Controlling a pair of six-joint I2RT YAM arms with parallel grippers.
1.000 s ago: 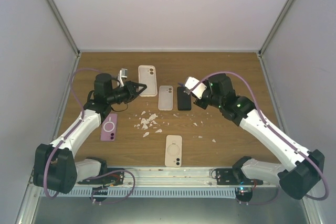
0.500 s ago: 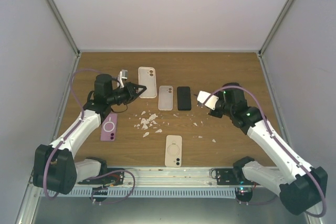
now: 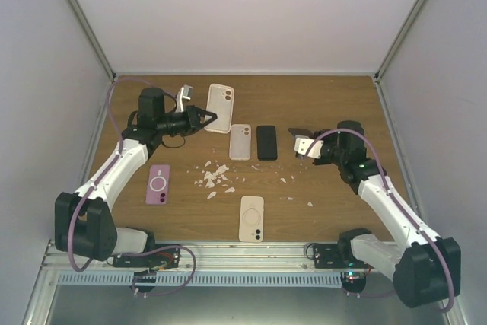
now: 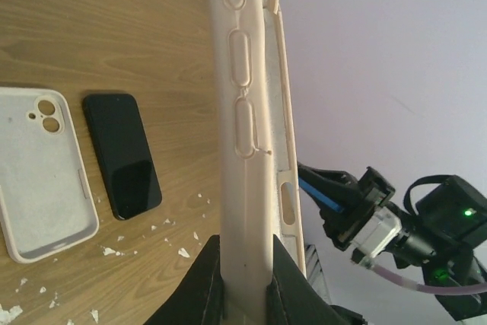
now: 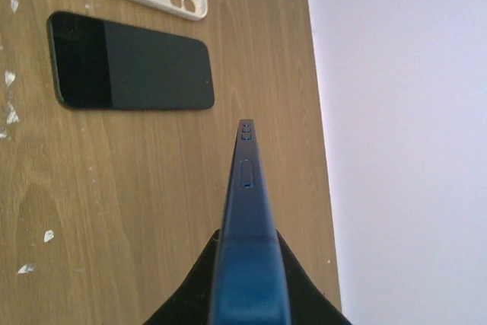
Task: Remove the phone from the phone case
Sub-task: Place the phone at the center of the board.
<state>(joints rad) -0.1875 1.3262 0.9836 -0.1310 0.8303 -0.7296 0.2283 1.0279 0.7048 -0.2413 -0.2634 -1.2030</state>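
Note:
My right gripper should first move down toward the black phone, to get the dark blue phone onto the wood (image 3: 291, 142) (image 5: 144, 167) beside the black phone.
My left gripper (image 3: 204, 119) is shut on a cream phone case (image 3: 221, 107) and holds it off the table at the back left. In the left wrist view the case (image 4: 242, 97) stands edge-on between my fingers (image 4: 209, 279), its button ridges facing the camera. My right gripper (image 3: 304, 139) is shut on a dark blue phone (image 3: 298, 132), held above the table at the right. In the right wrist view the phone (image 5: 246, 188) points away edge-on from the gripper (image 5: 247, 243). The two grippers are well apart.
On the wooden table (image 3: 327, 104) lie a cream case (image 3: 240, 141), a black phone (image 3: 266, 142), a purple case (image 3: 158, 183) and another cream case (image 3: 252, 218). White crumbs (image 3: 214, 176) are scattered mid-table. White walls close in the sides and back.
My right gripper has drawn back to the right, away from the black phone, with the dark blue phone. My left gripper has lifted the cream case and carried it slightly toward the back.

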